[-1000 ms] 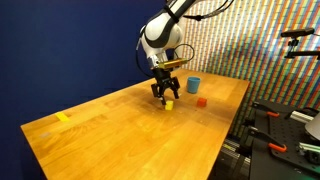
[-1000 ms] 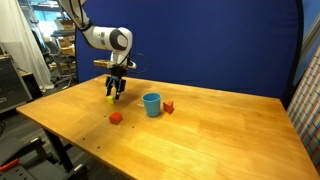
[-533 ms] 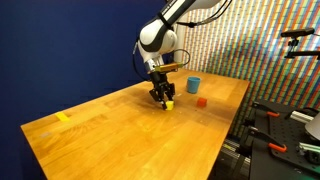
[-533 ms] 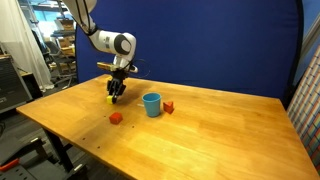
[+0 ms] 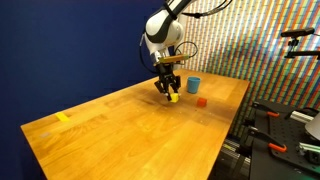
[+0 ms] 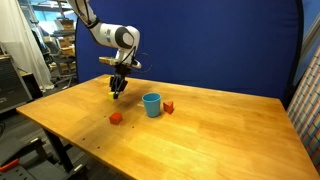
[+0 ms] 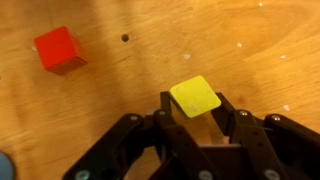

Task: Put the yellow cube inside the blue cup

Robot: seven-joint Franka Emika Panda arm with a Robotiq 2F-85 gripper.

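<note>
The yellow cube (image 6: pixel 112 96) hangs lower than the rim of the blue cup, so I need to raise my gripper, move it over the cup's opening (image 6: pixel 152 97) and let go of the cube.
The yellow cube (image 7: pixel 194 96) sits between my gripper's (image 7: pixel 194 102) two black fingers (image 7: pixel 166 104), which are shut on its sides. In both exterior views the gripper (image 5: pixel 170 91) (image 6: pixel 116 91) hangs just above the wooden table (image 5: pixel 120 135) with the yellow cube (image 5: pixel 174 97) (image 6: pixel 112 96) at its tips. The blue cup (image 5: pixel 194 85) (image 6: pixel 152 104) stands upright on the table a short way from the gripper. In the wrist view only a sliver of blue shows at the lower left corner.
A red block (image 5: pixel 201 101) (image 6: pixel 168 107) lies beside the cup. Another red block (image 6: pixel 116 117) (image 7: pixel 57 48) lies nearer the gripper. A yellow tape mark (image 5: pixel 63 117) is on the table's far end. Dark equipment (image 5: pixel 285 125) stands past the table edge.
The jaws closed on the yellow cube, which was on the table a second ago. The gripper has since risen with it and shifted slightly toward the cup.
</note>
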